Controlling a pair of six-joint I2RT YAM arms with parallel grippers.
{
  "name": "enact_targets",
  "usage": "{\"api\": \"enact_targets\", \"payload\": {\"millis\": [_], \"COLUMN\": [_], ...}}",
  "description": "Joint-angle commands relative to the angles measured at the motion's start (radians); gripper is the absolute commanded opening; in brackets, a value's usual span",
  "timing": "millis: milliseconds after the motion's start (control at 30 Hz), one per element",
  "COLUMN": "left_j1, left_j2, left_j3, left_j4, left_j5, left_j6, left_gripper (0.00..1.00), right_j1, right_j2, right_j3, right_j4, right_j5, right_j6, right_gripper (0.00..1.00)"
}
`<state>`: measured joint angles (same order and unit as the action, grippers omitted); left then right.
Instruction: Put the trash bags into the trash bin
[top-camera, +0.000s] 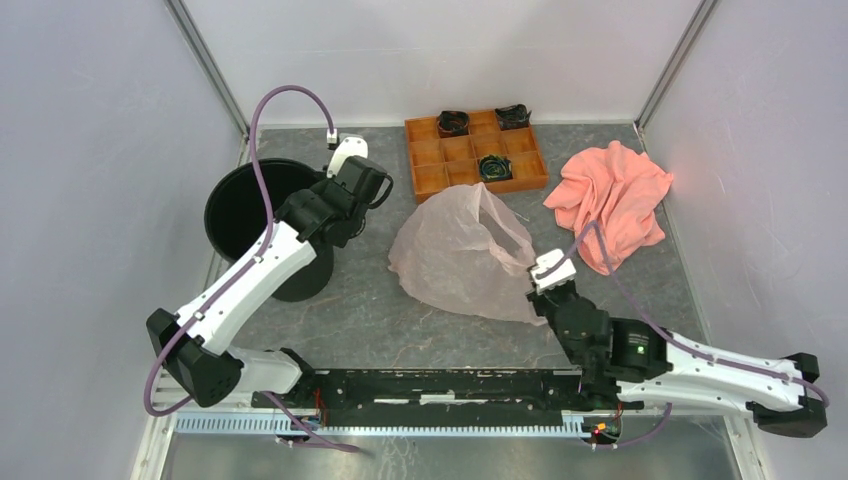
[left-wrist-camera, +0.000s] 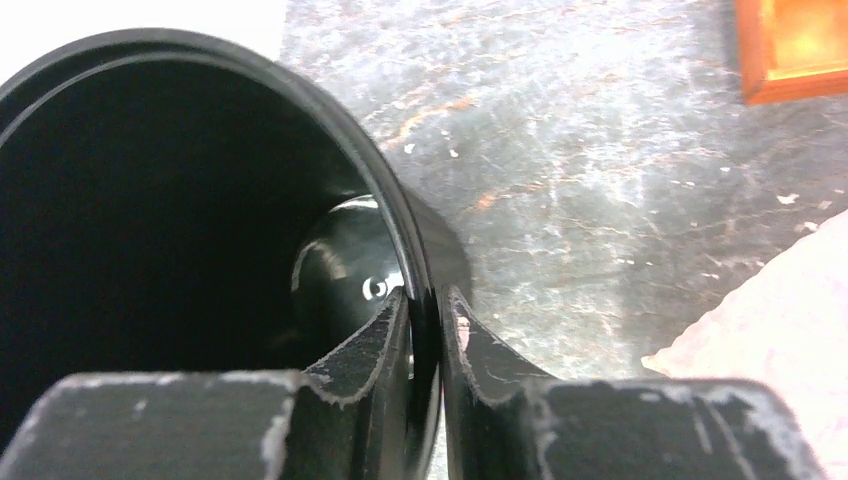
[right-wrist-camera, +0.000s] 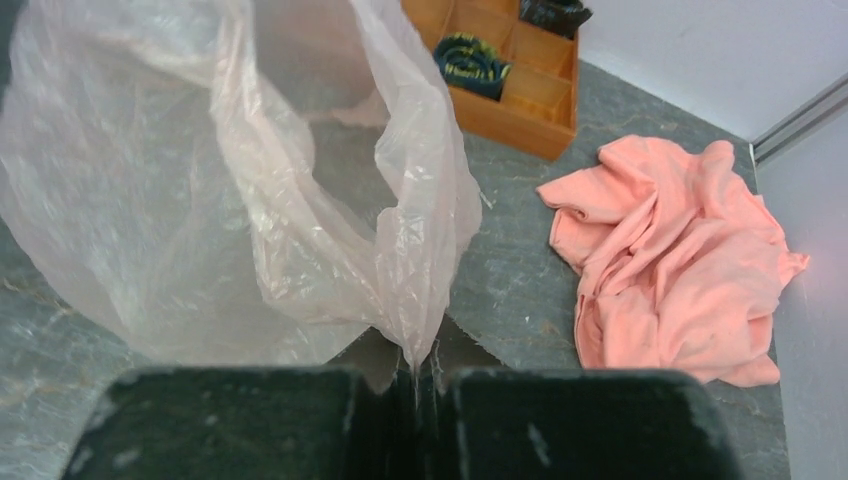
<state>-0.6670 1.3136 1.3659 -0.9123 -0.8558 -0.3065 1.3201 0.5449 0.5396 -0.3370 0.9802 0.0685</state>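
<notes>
The left gripper moves the bin (top-camera: 250, 215) to the right in the top view, onto the table's middle, next, because the bin stands near the left wall. Only then will it release the bin's rim.
The black round trash bin (top-camera: 250, 215) stands upright at the left of the table. My left gripper (top-camera: 352, 205) is shut on the bin's right rim; in the left wrist view one finger is inside the wall and one outside, pinching the rim (left-wrist-camera: 425, 300). The translucent pale pink trash bag (top-camera: 460, 250) lies puffed up in the middle of the table. My right gripper (top-camera: 545, 285) is shut on the bag's near right edge; in the right wrist view the bag (right-wrist-camera: 250, 200) runs down to a pinched point between the fingers.
An orange compartment tray (top-camera: 440, 165) with several dark items sits at the back centre. A salmon-pink cloth (top-camera: 615, 200) lies crumpled at the right, also in the right wrist view (right-wrist-camera: 670, 260). White walls enclose the table on three sides.
</notes>
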Motion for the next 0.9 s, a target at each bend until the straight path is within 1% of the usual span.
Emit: {"api": "enact_targets", "payload": {"millis": [0,67,100,133,200,233,367,467,567,733,867], "left_j1": [0.000,-0.004,-0.008,-0.017,-0.056,-0.089,-0.277,-0.372,-0.435,-0.491,-0.519], "left_j2": [-0.006,-0.019,-0.023,-0.023,-0.020,-0.016,0.029,0.079,0.140,0.198,0.186], "left_j3": [0.073,0.106,0.123,0.138,0.163,0.168,0.202,0.213,0.229,0.241,0.221], "left_j4": [-0.007,0.016,0.026,0.034,0.053,0.065,0.106,0.140,0.146,0.152,0.220], "left_j5": [0.213,0.340,0.428,0.481,0.559,0.575,0.541,0.523,0.516,0.522,0.597], "left_j6": [0.062,0.066,0.061,0.051,0.017,0.003,-0.061,-0.087,-0.108,-0.140,-0.155], "left_gripper": [0.19,0.14,0.11,0.10,0.06,0.06,0.03,0.03,0.03,0.04,0.05], "right_j1": [-0.001,-0.001,-0.001,-0.001,-0.001,-0.002,-0.001,-0.001,-0.002,-0.001,0.000], "right_j2": [-0.093,-0.141,-0.168,-0.195,-0.243,-0.262,-0.343,-0.372,-0.392,-0.420,-0.438], "right_j3": [0.096,0.121,0.131,0.138,0.161,0.171,0.214,0.262,0.329,0.412,0.433], "right_j4": [-0.048,-0.072,-0.077,-0.082,-0.100,-0.110,-0.146,-0.185,-0.236,-0.289,-0.302], "right_j5": [0.057,0.058,0.058,0.055,0.054,0.053,0.053,0.054,0.066,0.070,0.071], "right_j6": [-0.024,-0.017,-0.017,-0.016,-0.007,-0.002,0.012,0.012,0.020,0.026,0.035], "right_gripper": [0.01,0.01,0.01,0.01,0.01,0.01,0.00,0.01,0.01,0.01,0.01]}}
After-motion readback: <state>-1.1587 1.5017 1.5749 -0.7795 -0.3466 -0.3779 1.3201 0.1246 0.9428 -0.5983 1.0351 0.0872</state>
